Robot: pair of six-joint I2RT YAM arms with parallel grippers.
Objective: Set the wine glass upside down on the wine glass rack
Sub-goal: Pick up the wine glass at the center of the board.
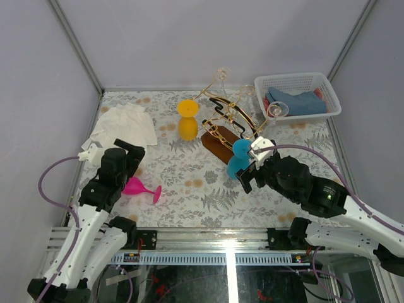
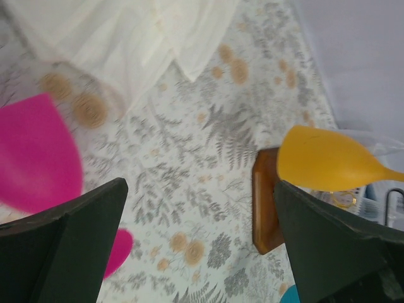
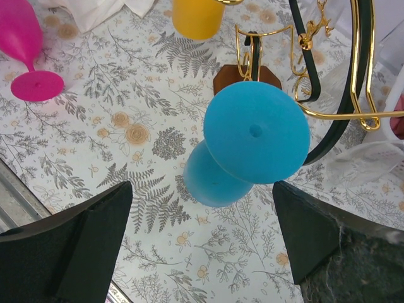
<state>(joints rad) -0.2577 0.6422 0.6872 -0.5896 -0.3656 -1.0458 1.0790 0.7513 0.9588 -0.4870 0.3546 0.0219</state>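
Observation:
My left gripper draws back and down next, turning its open fingers onto the pink glass's stem (image 1: 148,190), since that lies below and back of it.
The wine glass rack (image 1: 222,129), curly gold wire arms and a black arched bar on a brown wooden base, stands mid-table. A yellow glass (image 1: 187,118) hangs upside down at its left. A blue wine glass (image 1: 240,150) is upside down at the rack's near side, foot up, bowl down; it also shows in the right wrist view (image 3: 255,129). My right gripper (image 1: 252,164) is open just in front and to the right of it, jaws wide apart and not touching (image 3: 202,187). A pink glass (image 1: 141,188) lies on its side by my left gripper (image 1: 129,154), which is open and empty (image 2: 199,187).
A white plastic basket (image 1: 328,91) with a blue cloth stands back right. A white cloth (image 1: 126,123) lies back left. Clear glasses (image 1: 277,110) hang on the rack's far arms. Grey walls close in the table.

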